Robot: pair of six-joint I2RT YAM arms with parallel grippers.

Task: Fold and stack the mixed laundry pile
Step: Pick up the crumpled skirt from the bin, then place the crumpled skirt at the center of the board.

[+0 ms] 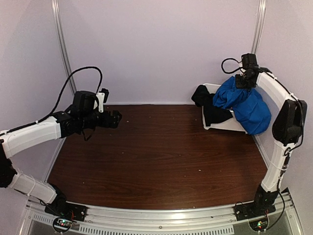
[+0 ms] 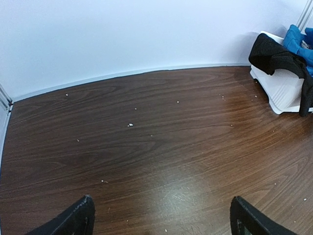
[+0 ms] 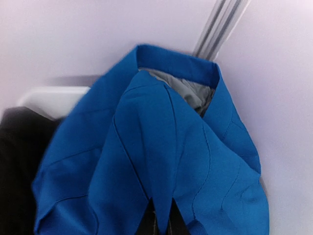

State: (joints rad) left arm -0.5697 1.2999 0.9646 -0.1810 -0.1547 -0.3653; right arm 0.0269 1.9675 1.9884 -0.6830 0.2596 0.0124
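My right gripper rises next, then swings over the bare tabletop to its left in the top view, to release the royal-blue garment on clear space.
The royal-blue garment (image 1: 244,104) hangs from my right gripper (image 1: 243,81), which is raised over the back right corner and shut on a fold of it; the cloth fills the right wrist view (image 3: 161,161). The black garment (image 1: 209,105) is draped over the white tub's near side and shows in the left wrist view (image 2: 279,56). My left gripper (image 1: 115,119) is open and empty above the table's left side, its fingertips (image 2: 80,215) wide apart. The orange-red and speckled garments are out of view.
The white plastic tub (image 1: 230,125) stands tilted at the back right against the wall, also in the left wrist view (image 2: 286,90). The brown wooden table (image 1: 156,156) carries small white specks. Pale walls enclose three sides.
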